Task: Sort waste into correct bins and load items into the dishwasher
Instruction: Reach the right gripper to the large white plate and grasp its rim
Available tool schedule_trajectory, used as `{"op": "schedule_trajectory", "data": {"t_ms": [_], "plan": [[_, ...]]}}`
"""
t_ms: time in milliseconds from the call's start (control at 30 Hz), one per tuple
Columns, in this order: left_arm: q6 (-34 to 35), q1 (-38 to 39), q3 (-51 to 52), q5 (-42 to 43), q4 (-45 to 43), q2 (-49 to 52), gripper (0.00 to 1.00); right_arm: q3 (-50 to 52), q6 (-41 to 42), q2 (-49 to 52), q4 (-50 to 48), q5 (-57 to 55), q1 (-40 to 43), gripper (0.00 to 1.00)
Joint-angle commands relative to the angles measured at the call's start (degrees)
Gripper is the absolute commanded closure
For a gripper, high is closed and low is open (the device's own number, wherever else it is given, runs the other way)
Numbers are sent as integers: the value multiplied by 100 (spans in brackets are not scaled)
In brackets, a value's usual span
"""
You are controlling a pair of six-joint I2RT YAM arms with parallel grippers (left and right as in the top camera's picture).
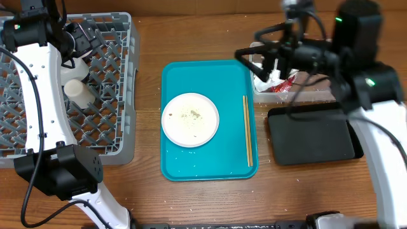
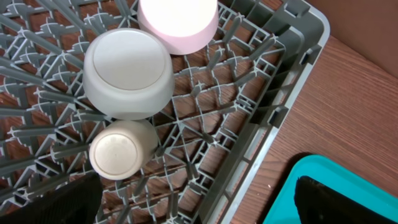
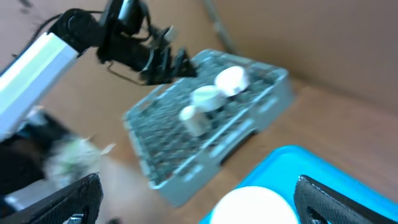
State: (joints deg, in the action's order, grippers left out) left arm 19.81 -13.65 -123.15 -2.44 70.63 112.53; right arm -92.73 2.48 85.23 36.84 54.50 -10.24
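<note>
I need to tilt my right gripper down next and bring it lower to the plate's rim facing the chopsticks, to shift the plate [image 1: 190, 119] away from the rack [image 1: 121, 95]. The plate is up against the tray's edge on the rack side, so a finger has no room there yet.
A grey dishwasher rack [image 1: 121, 95] stands at the left. It holds an upturned white bowl [image 2: 127, 71], a beige cup [image 2: 121, 149] and a pinkish bowl [image 2: 178, 22]. My left gripper [image 1: 86, 39] hangs open and empty above the rack's far part, and its fingers [image 2: 199, 208] frame the rack's edge. A teal tray [image 1: 210, 165] in the middle carries a white plate [image 1: 190, 119] of rice and a pair of chopsticks [image 1: 247, 130]. My right gripper [image 1: 249, 44] is open and empty above the tray's far right corner. The blurred right wrist view [image 3: 199, 199] shows the plate [image 3: 258, 205] below it.
A clear bin [image 1: 318, 95] with red and white waste stands at the far right. A black bin [image 1: 311, 133] sits in front of it. The rack also appears in the right wrist view [image 3: 205, 118]. Bare wooden table lies between rack and tray.
</note>
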Motion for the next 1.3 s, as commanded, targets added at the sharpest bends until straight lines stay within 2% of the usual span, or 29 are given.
{"op": "schedule_trajectory", "data": {"t_ms": [0,100,267,400,467,500,533,700,800,1133,1267], "plan": [[101,-48,-33,-72,-20,28,0,-162,437,514,-210,756,-94,0],[101,-48,-33,-72,-22,28,0,-162,907,887,-142,-210,-315,0],[101,-20,-33,-72,-17,28,0,-162,1537,1239,413,-3960,-1331,0],[101,-20,-33,-72,-17,28,0,-162,1773,1589,649,-5663,-2065,0],[101,-20,-33,-72,-20,28,0,-162,1961,1823,732,-6177,-2308,11],[101,-20,-33,-72,-17,28,0,-162,2035,1965,754,-6356,-2411,19],[101,-20,-33,-72,-17,28,0,-162,2031,2079,765,-6400,-2485,20],[101,-20,-33,-72,-17,28,0,-157,2057,2640,861,-6398,-2704,18],[101,-20,-33,-72,-17,28,0,-153,2050,2964,1023,-6395,-2704,25],[101,-20,-33,-72,-17,28,0,-44,2033,3571,1364,-6264,-2667,32],[101,-20,-33,-72,-17,28,0,109,2129,3644,1349,-6373,-2636,42]]}}
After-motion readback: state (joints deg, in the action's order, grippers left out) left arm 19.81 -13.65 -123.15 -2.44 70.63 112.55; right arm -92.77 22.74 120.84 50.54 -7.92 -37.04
